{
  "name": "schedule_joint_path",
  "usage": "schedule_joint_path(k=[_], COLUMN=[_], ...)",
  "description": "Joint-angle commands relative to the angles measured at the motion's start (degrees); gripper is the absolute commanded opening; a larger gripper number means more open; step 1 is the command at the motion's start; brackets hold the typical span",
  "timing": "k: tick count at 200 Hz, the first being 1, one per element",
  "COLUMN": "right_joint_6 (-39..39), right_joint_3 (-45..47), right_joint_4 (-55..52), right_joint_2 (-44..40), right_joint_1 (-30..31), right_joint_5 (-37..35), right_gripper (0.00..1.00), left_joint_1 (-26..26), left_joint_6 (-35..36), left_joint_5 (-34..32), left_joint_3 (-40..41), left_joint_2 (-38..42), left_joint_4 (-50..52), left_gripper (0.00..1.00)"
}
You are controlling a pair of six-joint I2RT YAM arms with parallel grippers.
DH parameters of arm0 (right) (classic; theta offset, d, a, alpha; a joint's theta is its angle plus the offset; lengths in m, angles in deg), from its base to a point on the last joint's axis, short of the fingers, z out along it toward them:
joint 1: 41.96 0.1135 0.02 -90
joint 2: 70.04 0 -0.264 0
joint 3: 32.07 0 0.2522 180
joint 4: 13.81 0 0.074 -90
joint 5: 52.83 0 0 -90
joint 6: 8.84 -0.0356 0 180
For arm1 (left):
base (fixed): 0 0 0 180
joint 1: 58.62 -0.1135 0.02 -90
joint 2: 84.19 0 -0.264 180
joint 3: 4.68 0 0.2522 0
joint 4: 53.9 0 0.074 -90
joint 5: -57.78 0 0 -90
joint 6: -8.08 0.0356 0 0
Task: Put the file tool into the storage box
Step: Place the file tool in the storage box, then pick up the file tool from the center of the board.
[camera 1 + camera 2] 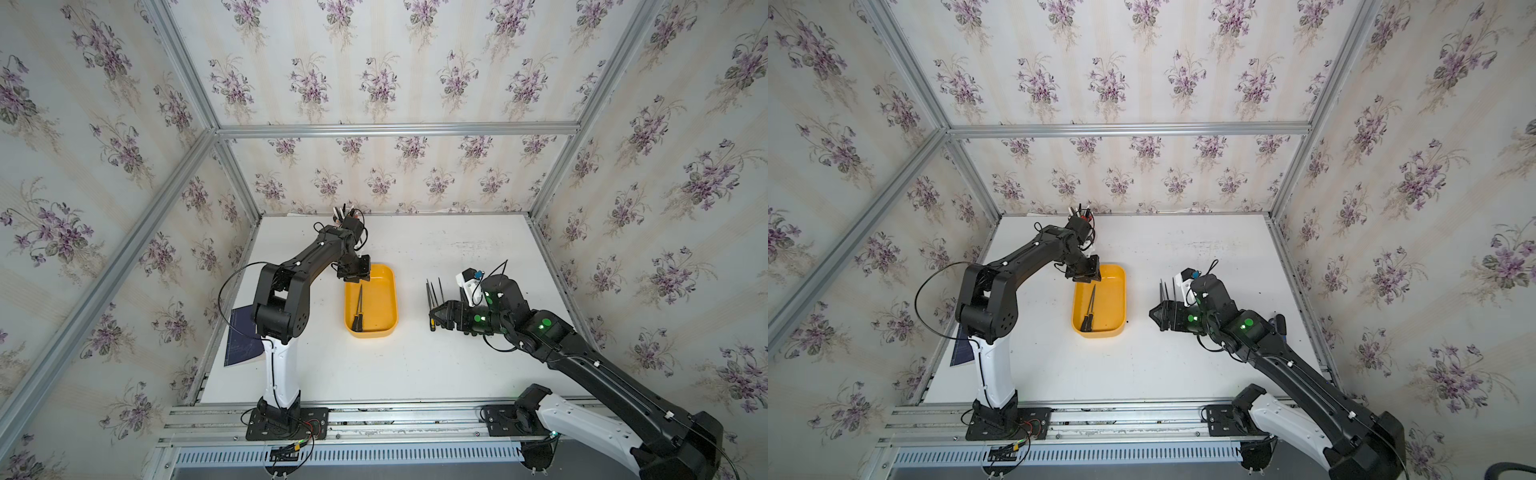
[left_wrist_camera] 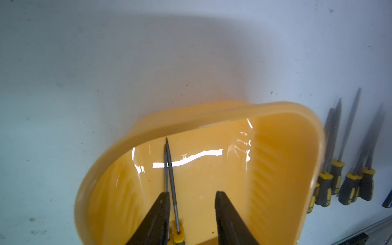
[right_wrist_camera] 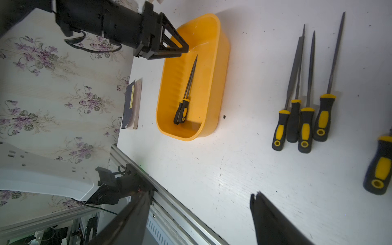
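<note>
The robot needs to turn the fingers of its right gripper downward and lower them to the cluster's file handle farthest from the box (image 3: 325, 117) below, since the bare tabletop leaves room there.
The yellow-orange storage box (image 1: 392, 299) (image 1: 1120, 299) sits mid-table. Two file tools (image 1: 358, 309) (image 1: 1090, 309) (image 3: 189, 82) lie side by side on its floor, tips toward the back. My left gripper (image 1: 353, 276) (image 1: 1084, 274) (image 2: 193, 193) hovers over the box's far end, jaws apart, gripping nothing. In the left wrist view one file shank (image 2: 169, 161) runs just beside one finger. Several more files (image 1: 434, 295) (image 1: 1167, 291) (image 3: 305, 95) lie in a row on the table right of the box. My right gripper (image 1: 432, 318) (image 1: 1152, 316) (image 3: 201, 194) stands open and empty by their handles.
A dark blue booklet (image 1: 243, 336) (image 3: 131, 104) lies at the table's left edge. A cup of pens (image 1: 345, 214) stands at the back behind the left arm. One more file handle (image 3: 379, 167) shows at the frame edge in the right wrist view. Aluminium rails (image 1: 374, 415) run along the front.
</note>
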Motion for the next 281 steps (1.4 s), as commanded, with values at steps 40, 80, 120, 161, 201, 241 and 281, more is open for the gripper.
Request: schedule_joint_path(k=[40, 80, 120, 161, 201, 241, 281], right_joint_6=[-1.3, -1.7, 0.3, 4.0, 5.8, 6.9, 8.0], right_joint_3=[-4.3, -7.1, -10.6, -13.0, -14.3, -15.6, -14.7], right_joint_4=[-11.0, -13.0, -11.3, -9.4, -7.7, -7.6, -7.0], right_joint_2=[8.9, 20.0, 29.9, 37.9, 42.3, 45.8, 48.0], right_joint_1=[0.0, -0.7, -3.2, -4.3, -5.2, -5.4, -5.6], right_joint_5=[-16.3, -19.6, -20.1, -20.0, -19.5, -20.5, -21.5], right_gripper=[0.77, 0.67, 0.42, 0.35, 0.35, 0.34, 0.32], left_joint_1=[0.0, 0.5, 1.2, 1.5, 1.4, 1.4, 1.5], left_joint_6=[-2.6, -3.4, -5.3, -7.5, -8.5, -8.4, -8.2], left_joint_5=[6.0, 10.5, 13.8, 15.1, 15.1, 14.6, 13.6], left_joint_3=[-3.3, -2.1, 4.0, 11.3, 14.6, 15.4, 16.1], left_joint_2=[9.9, 18.4, 27.6, 34.8, 39.1, 40.5, 41.0], left_joint_4=[2.6, 2.9, 2.1, 1.0, 1.0, 1.9, 2.1], left_gripper=[0.54, 0.61, 0.63, 0.64, 0.64, 0.64, 0.64])
